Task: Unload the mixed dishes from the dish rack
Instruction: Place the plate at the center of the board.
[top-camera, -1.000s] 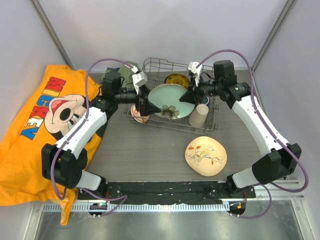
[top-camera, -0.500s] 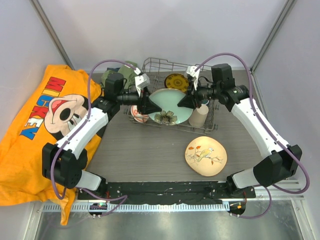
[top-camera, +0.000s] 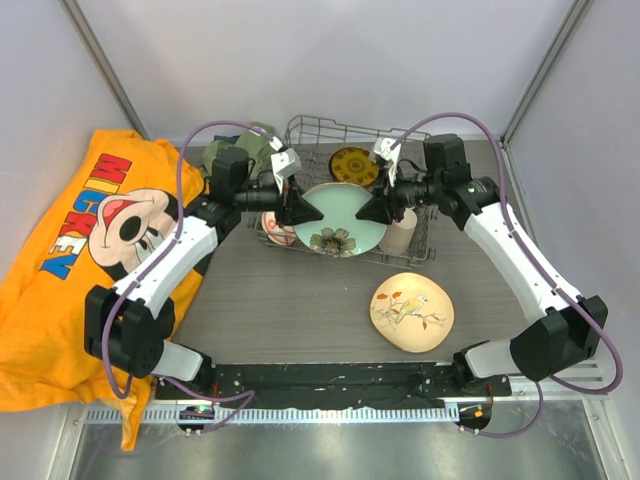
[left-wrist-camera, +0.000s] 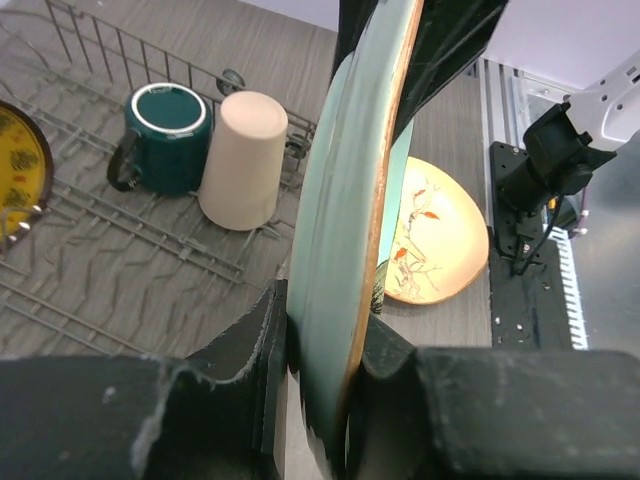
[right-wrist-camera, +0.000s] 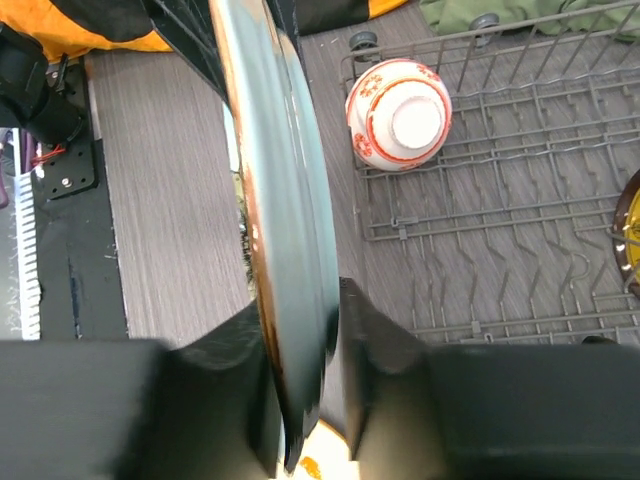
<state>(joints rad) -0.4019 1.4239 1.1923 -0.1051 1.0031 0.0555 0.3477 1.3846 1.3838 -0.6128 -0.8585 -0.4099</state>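
Observation:
The cream bird plate lies empty, so the left gripper will next move down, back and to the right in the top view and let go of the green plate (top-camera: 340, 215) on top of it.
The pale green plate (top-camera: 340, 215) is held tilted, face up, over the front of the dish rack (top-camera: 318, 128), between both arms. My left gripper (top-camera: 300, 210) is shut on its left rim (left-wrist-camera: 350, 250). My right gripper (top-camera: 370, 208) straddles the right rim (right-wrist-camera: 285, 230), its jaws loosened with a thin gap on one side. In the rack sit a small yellow plate (top-camera: 354, 163), a beige cup (left-wrist-camera: 245, 160), a dark teal mug (left-wrist-camera: 165, 135) and a red-orange bowl (right-wrist-camera: 400, 115). The cream bird plate (top-camera: 411, 311) lies on the table in front.
An orange Mickey shirt (top-camera: 80, 250) covers the table's left side. A green cloth (top-camera: 250, 145) lies behind the rack's left corner. The black base plate (top-camera: 330, 378) of the arms runs along the near edge.
The plate has come forward and lower, toward the rack's front edge. My left jaws closed onto its rim, and my right jaws eased apart.

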